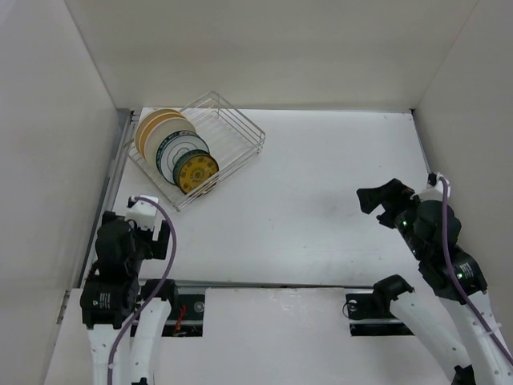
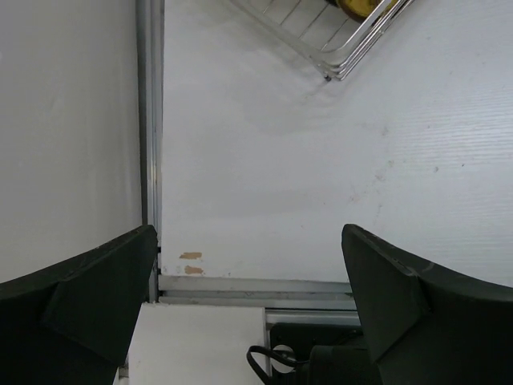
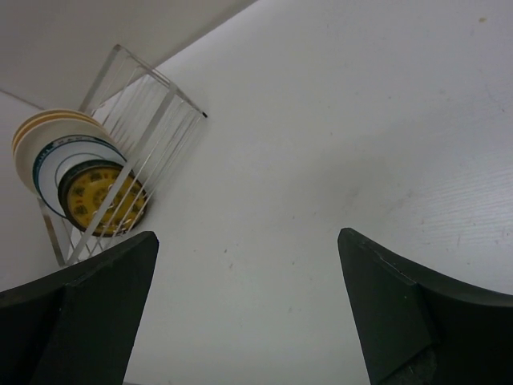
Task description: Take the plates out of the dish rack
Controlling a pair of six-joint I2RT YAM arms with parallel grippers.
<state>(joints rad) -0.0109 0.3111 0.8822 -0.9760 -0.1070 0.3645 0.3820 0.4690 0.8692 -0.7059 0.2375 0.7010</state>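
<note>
The mustard-yellow plate stands in front, so the left gripper next needs to move outward over the rack, turning, then down onto its rim [image 1: 183, 160].
The silver wire dish rack [image 1: 240, 122] stands at the far left of the table, turned at an angle. Several plates stand on edge in it: a cream and tan plate [image 1: 159, 127] at the back, a white plate with a dark rim [image 1: 178, 151], and a small mustard-yellow plate [image 1: 198, 172] in front. The right wrist view shows the rack [image 3: 164, 112], the yellow plate [image 3: 98, 196] and the cream plate [image 3: 44, 132]. My left gripper [image 2: 248, 233] is open and empty near the table's front left corner. My right gripper [image 3: 247, 237] is open and empty, far to the right of the rack.
White walls close the table at the left, back and right. A metal rail [image 2: 149, 112] runs along the left edge. The rack's near corner [image 2: 341, 64] shows at the top of the left wrist view. Arm bases and cables sit at the front edge [image 1: 361, 306].
</note>
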